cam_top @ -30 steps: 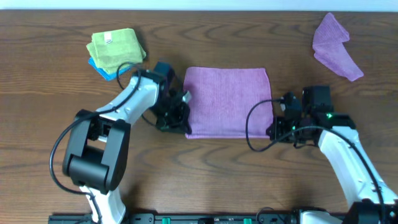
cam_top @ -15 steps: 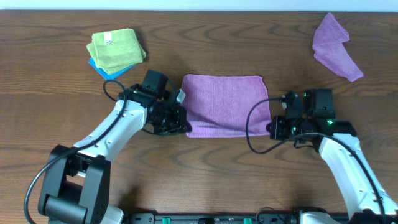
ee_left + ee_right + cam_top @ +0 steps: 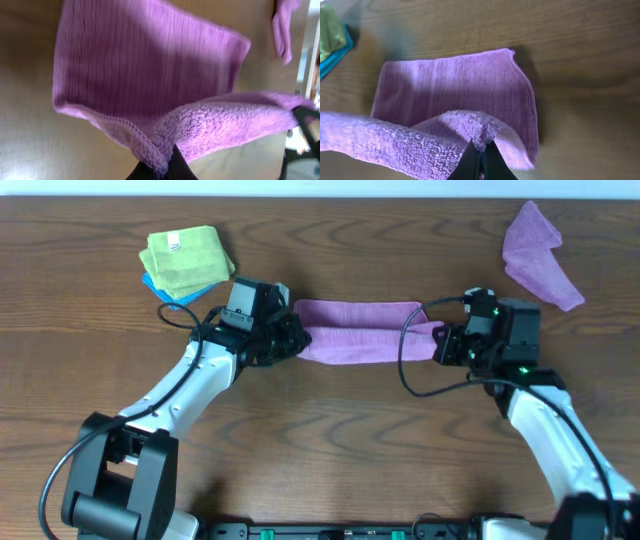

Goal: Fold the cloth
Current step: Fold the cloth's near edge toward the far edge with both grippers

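Note:
A flat piece of the pinkish-purple cloth still shows past its raised edge, so the robot's right gripper should next move outward and down to the cloth's far corner nearest the lavender cloth and let go.
The pinkish-purple cloth lies at the table's middle, its near edge lifted and carried over toward the far edge, so it shows as a narrow band. My left gripper is shut on the cloth's near left corner. My right gripper is shut on the near right corner. In the left wrist view the cloth hangs doubled above the fingers, which pinch its stitched hem. The right wrist view shows the cloth with its fluffy corner pinched at the gripper and the raised edge stretching off to the left.
A lime-green cloth with a white label sits on a blue one at the far left. A bluer lavender cloth lies crumpled at the far right. Black cables loop beside both wrists.
Both grippers have moved away from the table's front, taking the cloth's near edge up and over toward the far edge. The cloth's visible area has shrunk to about half.

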You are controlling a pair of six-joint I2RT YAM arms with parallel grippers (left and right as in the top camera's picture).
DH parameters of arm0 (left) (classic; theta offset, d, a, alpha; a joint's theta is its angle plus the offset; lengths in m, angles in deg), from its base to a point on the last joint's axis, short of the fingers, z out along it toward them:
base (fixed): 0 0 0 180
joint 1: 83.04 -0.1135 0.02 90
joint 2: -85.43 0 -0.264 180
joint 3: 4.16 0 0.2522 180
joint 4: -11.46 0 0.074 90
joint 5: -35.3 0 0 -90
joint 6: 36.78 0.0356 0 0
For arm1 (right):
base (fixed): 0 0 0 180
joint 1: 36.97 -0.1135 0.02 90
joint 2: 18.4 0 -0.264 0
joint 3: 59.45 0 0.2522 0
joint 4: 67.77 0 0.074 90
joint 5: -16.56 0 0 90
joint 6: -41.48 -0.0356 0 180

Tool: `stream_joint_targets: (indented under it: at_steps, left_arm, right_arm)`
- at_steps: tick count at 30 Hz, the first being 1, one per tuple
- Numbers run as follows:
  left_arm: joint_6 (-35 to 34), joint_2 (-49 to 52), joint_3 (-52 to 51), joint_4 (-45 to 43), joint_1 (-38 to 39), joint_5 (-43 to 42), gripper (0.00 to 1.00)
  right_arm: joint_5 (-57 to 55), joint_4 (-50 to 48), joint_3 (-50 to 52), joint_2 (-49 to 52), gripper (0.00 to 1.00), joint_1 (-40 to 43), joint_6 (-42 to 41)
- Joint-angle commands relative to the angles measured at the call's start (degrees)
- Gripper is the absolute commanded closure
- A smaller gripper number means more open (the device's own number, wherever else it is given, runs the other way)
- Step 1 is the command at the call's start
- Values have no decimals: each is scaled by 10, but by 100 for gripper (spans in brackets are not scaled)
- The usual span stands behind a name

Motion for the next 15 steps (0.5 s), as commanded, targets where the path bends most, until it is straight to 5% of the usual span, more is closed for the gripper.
stream_joint_targets:
  at_steps: [1,15]
  left_arm:
    - [-34,8,0,-24,0,55,94]
    - [-82,81,1,-151,-17,89,94]
  right_arm:
    - [-21,-28,-1,32,99,-16,-26]
    - [-59,-146,-31,129,98,-27,-39]
